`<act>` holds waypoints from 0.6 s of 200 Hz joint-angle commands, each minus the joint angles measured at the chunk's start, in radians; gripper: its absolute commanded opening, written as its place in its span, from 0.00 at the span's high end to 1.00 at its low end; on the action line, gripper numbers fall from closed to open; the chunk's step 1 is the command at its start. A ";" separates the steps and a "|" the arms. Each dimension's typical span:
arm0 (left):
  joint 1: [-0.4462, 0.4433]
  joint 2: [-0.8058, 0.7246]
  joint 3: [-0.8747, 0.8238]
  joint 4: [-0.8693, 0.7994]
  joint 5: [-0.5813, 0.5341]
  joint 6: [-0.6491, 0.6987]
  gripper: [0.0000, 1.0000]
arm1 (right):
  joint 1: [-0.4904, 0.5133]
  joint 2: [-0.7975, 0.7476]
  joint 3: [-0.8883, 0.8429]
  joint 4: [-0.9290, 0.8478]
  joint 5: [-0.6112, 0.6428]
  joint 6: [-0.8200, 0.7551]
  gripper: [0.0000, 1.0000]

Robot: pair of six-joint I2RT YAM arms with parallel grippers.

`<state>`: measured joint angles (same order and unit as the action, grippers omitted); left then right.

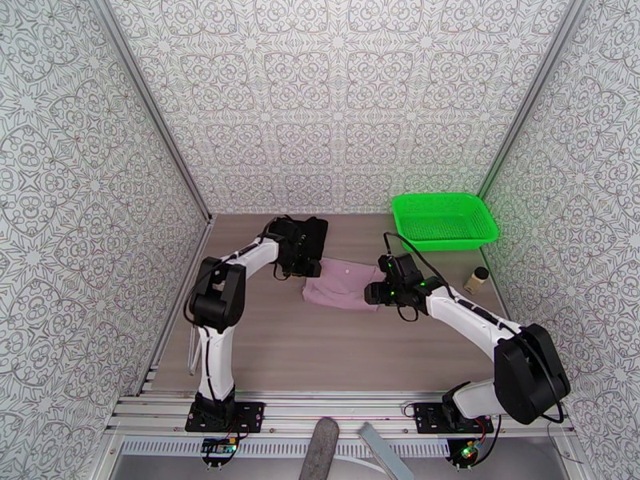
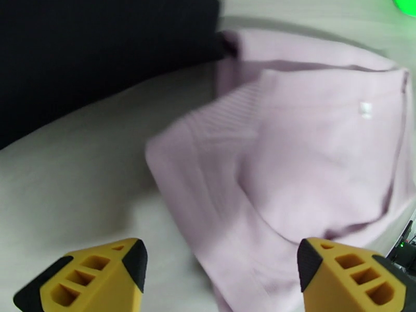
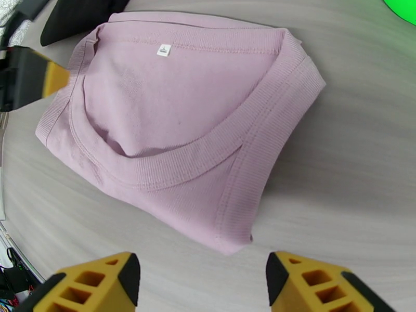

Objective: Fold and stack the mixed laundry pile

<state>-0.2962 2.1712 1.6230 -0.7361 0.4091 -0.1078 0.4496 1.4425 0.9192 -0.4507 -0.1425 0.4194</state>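
The ribbed corner of the pink shirt near the black garment still lies beyond the open fingertips, so my left gripper lowers and eases outward over it next.
The laundry is two garments lying on the table. The pink shirt [image 1: 342,285] is folded into a compact bundle, neckline up [image 3: 182,115] [image 2: 312,152]. The black garment [image 1: 309,234] lies behind its left corner, touching it [image 2: 78,58] [image 3: 78,11]. My left gripper [image 1: 302,262] hovers at the pink shirt's left edge, its yellow fingers [image 2: 104,276] spread wide apart, open [image 2: 223,271]. My right gripper [image 1: 374,294] is at the shirt's right edge, above its near fold, also open [image 3: 203,282] with nothing pinched. The left gripper's fingertip [image 3: 47,79] shows beside the shirt's left edge.
A bright green mesh basket [image 1: 444,220] stands at the back right. A small bottle [image 1: 478,278] stands near the right wall. Patterned walls close in the table on three sides. Bare wood tabletop [image 1: 320,354] stretches in front of the garments.
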 commanded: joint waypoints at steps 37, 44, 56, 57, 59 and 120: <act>-0.028 0.131 0.075 0.024 0.074 0.008 0.22 | -0.005 -0.001 -0.013 0.014 0.006 0.025 0.32; -0.033 0.145 0.086 0.023 0.074 0.005 0.23 | -0.003 0.001 -0.015 0.019 0.003 0.028 0.32; -0.043 0.168 0.107 0.015 0.064 0.005 0.25 | -0.003 0.004 -0.017 0.021 0.001 0.031 0.32; -0.045 0.170 0.109 0.014 0.061 0.004 0.25 | -0.004 0.004 -0.017 0.022 0.001 0.030 0.32; -0.047 0.174 0.113 0.012 0.058 0.004 0.25 | -0.003 0.004 -0.018 0.023 0.001 0.030 0.32; -0.139 0.234 0.163 -0.046 -0.067 0.022 0.29 | -0.003 0.007 -0.020 0.037 -0.011 0.032 0.33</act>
<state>-0.3428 2.2803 1.8042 -0.8429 0.3378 -0.1047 0.4496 1.4425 0.9176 -0.4385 -0.1432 0.4381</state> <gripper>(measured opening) 0.714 0.676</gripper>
